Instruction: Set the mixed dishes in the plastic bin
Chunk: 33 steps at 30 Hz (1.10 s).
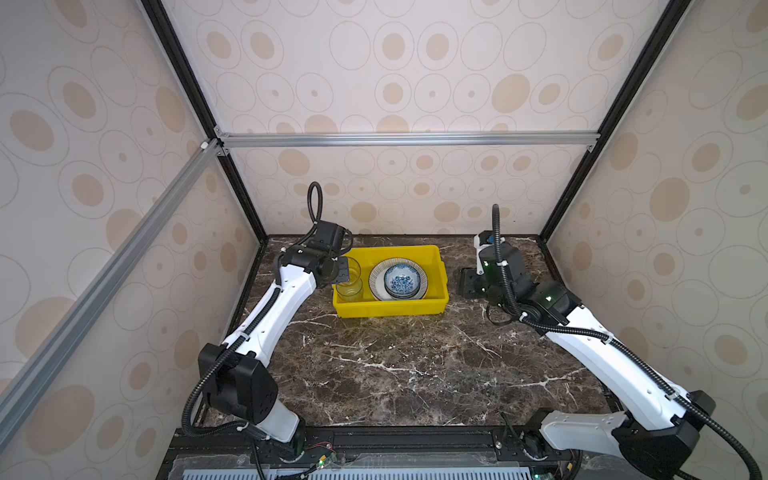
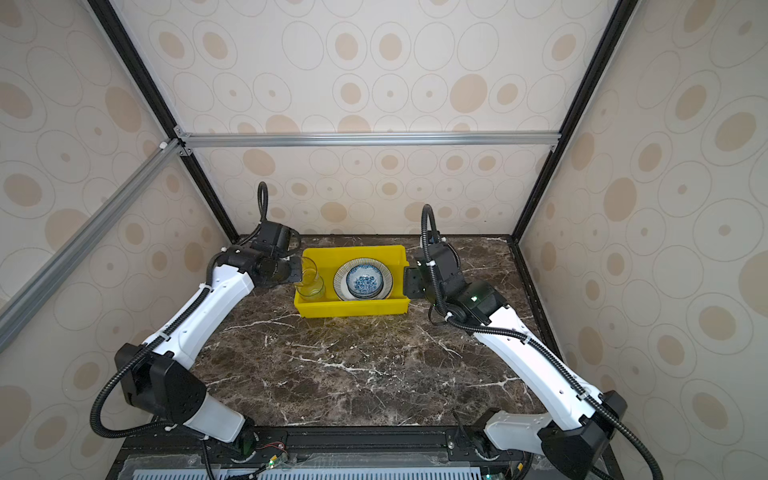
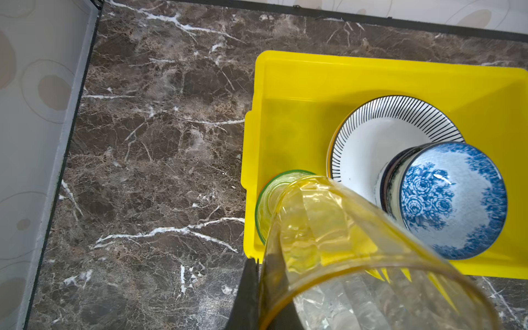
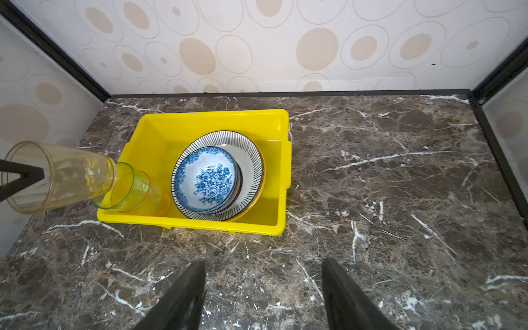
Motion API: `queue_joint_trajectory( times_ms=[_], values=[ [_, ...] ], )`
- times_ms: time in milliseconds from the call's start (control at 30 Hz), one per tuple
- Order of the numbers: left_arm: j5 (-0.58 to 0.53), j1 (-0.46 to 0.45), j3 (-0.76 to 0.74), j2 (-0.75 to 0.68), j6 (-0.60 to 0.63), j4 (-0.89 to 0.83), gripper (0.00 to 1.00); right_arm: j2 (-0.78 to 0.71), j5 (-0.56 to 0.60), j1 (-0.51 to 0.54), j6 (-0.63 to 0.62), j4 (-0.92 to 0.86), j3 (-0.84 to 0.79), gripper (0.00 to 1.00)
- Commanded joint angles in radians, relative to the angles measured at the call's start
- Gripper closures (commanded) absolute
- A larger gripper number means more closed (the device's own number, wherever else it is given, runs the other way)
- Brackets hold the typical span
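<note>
The green cup's opening point(image 2: 310, 286) point(image 3: 279, 202) is below my left gripper and already touches the amber cup's base. My left gripper should next lower the amber cup into it and let go of the amber cup's rim.
The yellow plastic bin point(image 1: 390, 308) point(image 2: 351, 308) sits at the back of the table. In it lies a striped-rim plate point(image 1: 375, 276) point(image 3: 371, 120) point(image 4: 253, 160). A blue-floral bowl point(image 1: 401, 280) point(image 2: 365, 282) point(image 3: 445, 200) point(image 4: 205, 177) rests on a darker bowl on that plate. A green cup point(image 1: 349, 294) point(image 3: 270, 197) point(image 4: 128, 185) stands in the bin's left end. My left gripper point(image 1: 343, 272) point(image 2: 297, 272) point(image 3: 258, 261) is shut on the rim of a tilted amber cup point(image 1: 351, 268) point(image 3: 328, 223) point(image 4: 63, 177), whose base meets the green cup's mouth. My right gripper point(image 1: 467, 282) point(image 2: 411, 282) point(image 4: 263, 265) is open and holds nothing, just right of the bin.
The dark marble table point(image 1: 395, 365) is walled on three sides by patterned panels, with a black frame post point(image 1: 245, 208) at the back left. An orange-tinted rim point(image 4: 160, 204) shows under the green cup.
</note>
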Motion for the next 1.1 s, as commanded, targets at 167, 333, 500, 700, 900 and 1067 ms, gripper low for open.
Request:
queue_joint_trajectory(
  times_ms=[167, 333, 500, 700, 900, 1067],
  values=[
    [0.011, 0.018, -0.008, 0.009, 0.029, 0.004, 1.00, -0.032, -0.011, -0.082, -0.022, -0.030, -0.042, 0.32],
    [0.029, 0.030, -0.035, 0.023, 0.031, 0.017, 1.00, -0.032, -0.035, -0.117, -0.024, -0.028, -0.053, 0.32],
    [0.042, 0.035, -0.048, 0.035, 0.033, 0.029, 1.00, -0.023, -0.053, -0.134, -0.032, -0.028, -0.059, 0.32],
    [0.052, 0.040, -0.037, 0.069, 0.048, 0.026, 1.00, -0.007, -0.057, -0.150, -0.044, -0.049, -0.060, 0.32],
    [0.051, 0.044, -0.044, 0.081, 0.048, 0.027, 1.00, -0.005, -0.075, -0.163, -0.042, -0.041, -0.064, 0.32],
    [0.056, 0.047, -0.052, 0.097, 0.052, 0.025, 1.00, -0.013, -0.069, -0.167, -0.049, -0.043, -0.074, 0.32]
  ],
)
